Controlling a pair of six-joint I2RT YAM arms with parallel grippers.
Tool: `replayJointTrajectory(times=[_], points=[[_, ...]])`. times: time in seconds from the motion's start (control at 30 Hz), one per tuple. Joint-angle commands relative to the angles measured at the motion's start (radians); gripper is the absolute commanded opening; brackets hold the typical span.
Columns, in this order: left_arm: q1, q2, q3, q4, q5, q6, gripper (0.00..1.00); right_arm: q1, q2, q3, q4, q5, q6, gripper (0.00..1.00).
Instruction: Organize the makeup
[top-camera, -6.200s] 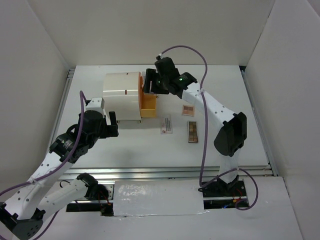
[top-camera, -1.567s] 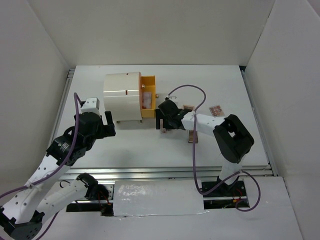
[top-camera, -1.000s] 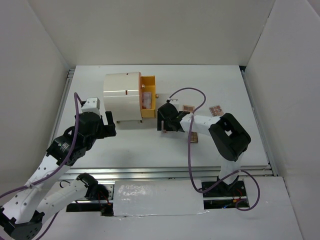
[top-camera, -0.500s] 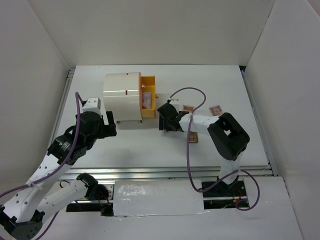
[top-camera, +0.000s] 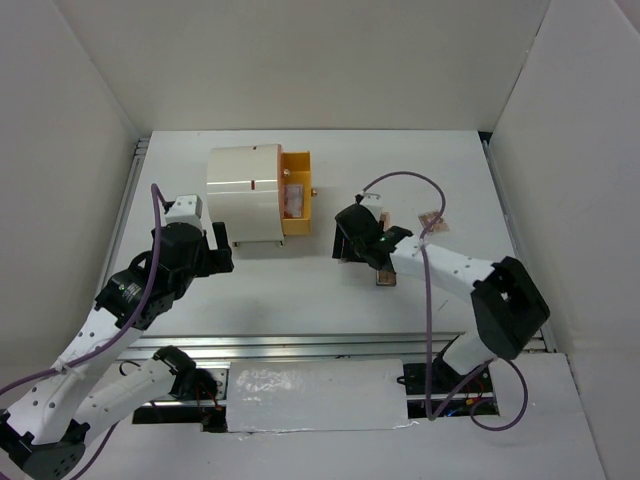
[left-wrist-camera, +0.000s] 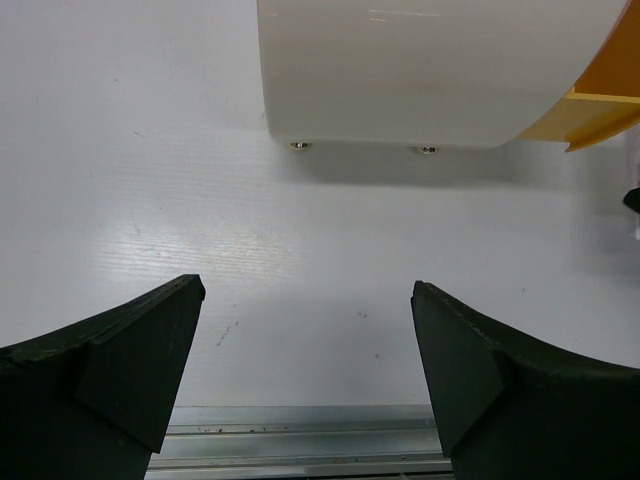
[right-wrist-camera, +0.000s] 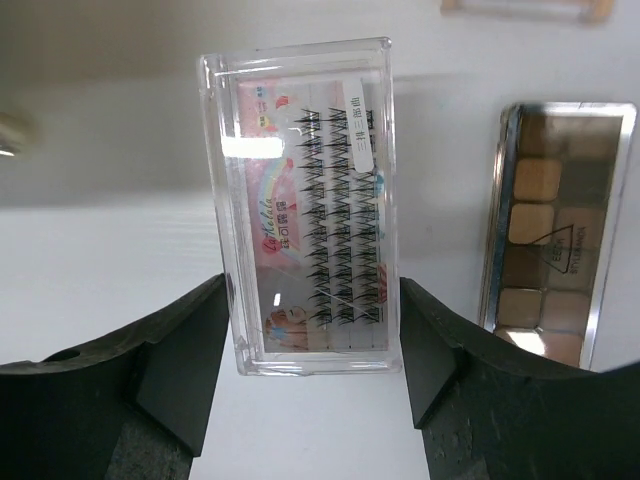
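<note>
The right gripper lifts the lash packet next and carries it away from my base, over the open orange drawer (top-camera: 296, 194).
My right gripper (right-wrist-camera: 312, 300) is shut on a clear white-pink lash packet (right-wrist-camera: 305, 205), gripped by its long sides near one end, above the white table. A brown eyeshadow palette (right-wrist-camera: 555, 230) lies just right of it. In the top view the right gripper (top-camera: 347, 240) is right of the open orange drawer (top-camera: 297, 195), and the packet is hidden under it. The palette (top-camera: 384, 276) peeks out below the arm. A small pink-beige compact (top-camera: 432, 220) lies further right. My left gripper (top-camera: 222, 250) is open and empty in front of the cream box (top-camera: 243, 192).
The cream box (left-wrist-camera: 430, 70) stands on small feet, with its orange drawer (left-wrist-camera: 600, 110) sticking out to the right and holding some small items (top-camera: 294, 196). A metal rail (left-wrist-camera: 300, 440) runs along the near table edge. White walls enclose the table.
My right gripper closed on the lash packet and shifted right, away from the drawer, with the elbow swinging out to the right. The left arm has stayed still.
</note>
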Motion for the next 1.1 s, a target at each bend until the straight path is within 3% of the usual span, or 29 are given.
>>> replayJointTrajectory(times=[0.0,0.13,0.43,0.53,1.07], points=[[0.004,0.000,-0.002,0.027,-0.004,0.011,0.99,0.003,-0.120,0.094,-0.076,0.020,-0.028,0.51],[0.004,-0.007,-0.002,0.027,-0.009,0.009,0.99,0.003,-0.103,0.284,-0.151,0.037,-0.071,0.51],[0.002,-0.023,-0.005,0.026,-0.015,0.005,0.99,0.003,0.239,0.824,-0.412,0.088,-0.100,0.52],[0.001,-0.021,-0.004,0.026,-0.015,0.006,0.99,0.003,0.336,0.929,-0.469,0.098,-0.097,0.53],[0.001,-0.049,-0.005,0.037,0.007,0.018,0.99,0.018,0.413,1.052,-0.498,0.078,-0.102,0.55]])
